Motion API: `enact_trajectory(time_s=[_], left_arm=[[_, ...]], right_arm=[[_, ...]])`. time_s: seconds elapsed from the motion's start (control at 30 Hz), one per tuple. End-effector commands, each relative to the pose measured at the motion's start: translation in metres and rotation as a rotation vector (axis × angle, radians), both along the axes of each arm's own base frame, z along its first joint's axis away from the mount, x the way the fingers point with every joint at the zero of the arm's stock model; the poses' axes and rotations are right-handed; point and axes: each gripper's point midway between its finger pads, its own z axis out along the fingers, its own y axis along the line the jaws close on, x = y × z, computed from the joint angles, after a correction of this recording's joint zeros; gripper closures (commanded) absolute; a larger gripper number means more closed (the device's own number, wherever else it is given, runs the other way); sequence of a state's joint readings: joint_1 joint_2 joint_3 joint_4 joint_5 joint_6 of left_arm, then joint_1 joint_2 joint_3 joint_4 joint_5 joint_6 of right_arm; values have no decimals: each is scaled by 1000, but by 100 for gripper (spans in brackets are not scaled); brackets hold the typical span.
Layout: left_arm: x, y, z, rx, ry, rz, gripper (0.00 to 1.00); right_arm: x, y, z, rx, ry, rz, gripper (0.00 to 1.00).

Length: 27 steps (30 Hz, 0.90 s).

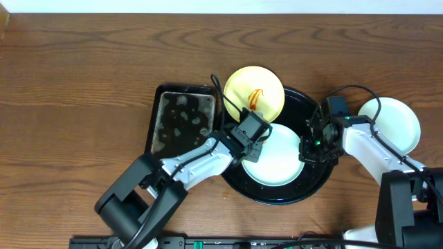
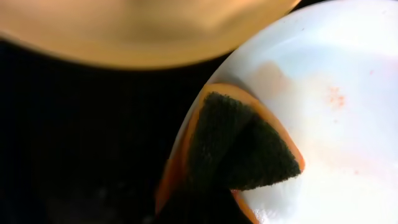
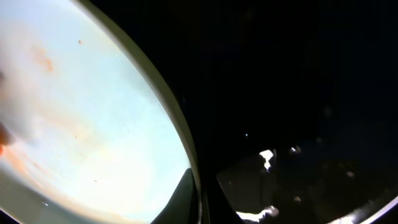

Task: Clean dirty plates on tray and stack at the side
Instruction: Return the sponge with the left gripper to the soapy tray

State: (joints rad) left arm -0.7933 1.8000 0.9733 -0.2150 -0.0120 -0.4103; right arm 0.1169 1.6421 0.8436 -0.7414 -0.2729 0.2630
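Note:
My right gripper lifts from the tray next and comes down over the white plate on the tabletop to release, since that plate lies clear of the tray.
A pale mint-white plate lies in the round black tray, with faint orange smears on it in both wrist views. My left gripper is shut on a dark sponge with an orange edge, which presses on the plate's left part. My right gripper is shut on the plate's right rim; one finger lies over the plate, the other over the tray. A pale yellow plate with a red sauce smear leans on the tray's far-left rim. Another white plate lies on the table right of the tray.
A rectangular black pan holding wet patches sits just left of the tray, close to my left arm. The wooden table stretches to the left and back. The yellow plate lies close beyond the sponge.

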Motion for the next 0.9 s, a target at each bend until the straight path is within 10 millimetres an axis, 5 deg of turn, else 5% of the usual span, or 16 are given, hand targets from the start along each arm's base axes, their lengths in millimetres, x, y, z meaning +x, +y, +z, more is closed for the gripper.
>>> enact_trajectory(time_s=[0.0, 0.17, 0.37, 0.6, 0.87], left_arm=[[11, 32, 17, 92, -91, 56, 93], [14, 41, 58, 64, -166, 84, 93], [20, 78, 88, 112, -221, 173, 92], [34, 133, 88, 140, -175, 347, 92], [50, 187, 84, 124, -126, 508, 92]], right_arm=[[0, -8, -1, -50, -3, -32, 99], [6, -14, -2, -89, -28, -37, 99], [14, -13, -1, -84, -62, -38, 99], [24, -12, 14, -78, -130, -4, 99], [49, -17, 62, -110, -338, 37, 99]])
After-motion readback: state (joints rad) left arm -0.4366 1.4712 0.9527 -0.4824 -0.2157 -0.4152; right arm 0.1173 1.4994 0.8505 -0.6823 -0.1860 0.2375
